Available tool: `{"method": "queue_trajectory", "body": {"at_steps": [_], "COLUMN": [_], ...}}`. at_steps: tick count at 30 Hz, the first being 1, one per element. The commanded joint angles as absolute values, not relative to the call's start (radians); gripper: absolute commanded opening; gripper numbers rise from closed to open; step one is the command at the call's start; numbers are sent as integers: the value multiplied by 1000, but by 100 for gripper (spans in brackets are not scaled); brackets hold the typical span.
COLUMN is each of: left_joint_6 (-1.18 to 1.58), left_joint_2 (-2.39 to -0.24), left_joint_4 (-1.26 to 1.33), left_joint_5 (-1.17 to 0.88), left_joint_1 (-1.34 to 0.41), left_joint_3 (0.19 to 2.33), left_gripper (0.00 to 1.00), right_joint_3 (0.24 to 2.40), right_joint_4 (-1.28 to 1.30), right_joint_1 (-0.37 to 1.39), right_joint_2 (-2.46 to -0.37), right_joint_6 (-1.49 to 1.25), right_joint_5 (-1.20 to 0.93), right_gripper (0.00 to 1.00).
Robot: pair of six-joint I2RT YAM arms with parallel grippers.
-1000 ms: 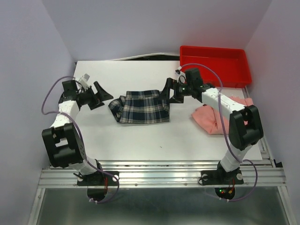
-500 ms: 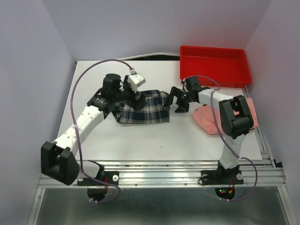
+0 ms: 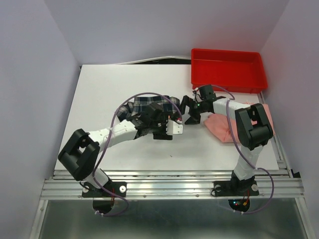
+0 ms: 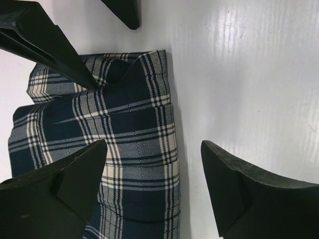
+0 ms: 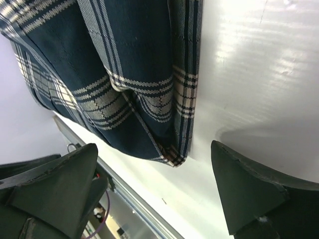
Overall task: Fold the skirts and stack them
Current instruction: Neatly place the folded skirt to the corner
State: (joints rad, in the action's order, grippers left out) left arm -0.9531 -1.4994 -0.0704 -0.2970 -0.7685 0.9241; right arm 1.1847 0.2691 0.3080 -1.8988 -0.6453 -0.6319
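Observation:
The plaid skirt's corner point(image 3: 176, 102) point(image 5: 172, 151) points into the open gap of my right gripper. I will move my right gripper to the left in the top view onto that corner of the skirt and close it.
The plaid skirt point(image 3: 148, 105) lies folded mid-table, its near half hidden under my left arm. My left gripper point(image 3: 167, 119) hangs open over the skirt's right edge. In the left wrist view the plaid skirt point(image 4: 117, 134) runs between the spread fingers point(image 4: 55, 191) of the left gripper point(image 4: 153, 149). My right gripper point(image 3: 186, 112) stands open just right of the skirt. In its wrist view the plaid skirt's point(image 5: 134, 64) corner points into the gap of the right gripper point(image 5: 153, 149). The pink skirt point(image 3: 223, 127) lies bunched at the right, under the right arm.
A red tray point(image 3: 227, 81) stands at the back right corner. The two grippers are close together at the plaid skirt's right edge; the right gripper's fingertips point(image 4: 55, 47) show at the top of the left wrist view. The table's front edge point(image 3: 169, 172) runs just before the arms' bases.
My left arm has swung from the table's left side across the plaid skirt to its right edge. The right gripper has shifted slightly, staying at that edge.

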Motion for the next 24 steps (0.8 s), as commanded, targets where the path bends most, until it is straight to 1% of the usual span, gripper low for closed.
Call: {"method": "queue_trajectory", "body": {"at_steps": [1,4,10,14,17,18,19,21,22,24], "left_joint_6": [-1066,-1095,-1158,-1124,-1105,-1098,-1082,-1060,-1042,-1013], "left_joint_2": [-1526,-1578,-1676,-1747,-1792,-1801,-1810,-1813,-1809,-1795], "left_joint_4": [34,34,3,8,40,40,25,3,-46,-83], "left_joint_5": [-247,-238,-275,-221,-166,-160,-158,-172,-207,-259], "left_joint_1": [-782,-788,-792,-793,-793,-793,-792,-790,-782,-767], "left_joint_3": [919,936,989,1026,1032,1037,1046,1057,1075,1088], "left_gripper": [87,86,79,78,68,63,46,31,19,11], "right_joint_3": [1172,1160,1154,1154,1144,1138,1135,1131,1131,1131], "right_joint_4": [215,212,209,209,209,209,210,209,209,193], "right_joint_1": [310,310,310,310,310,310,310,310,310,310], "right_joint_2": [-1893,-1907,-1939,-1931,-1928,-1927,-1928,-1931,-1931,-1931], "right_joint_6": [-643,-647,-627,-611,-609,-604,-598,-585,-575,-548], "right_joint_5": [-692,-690,-713,-701,-698,-701,-701,-698,-693,-687], "right_gripper": [100,100,100,100,100,100,100,100,100,100]}}
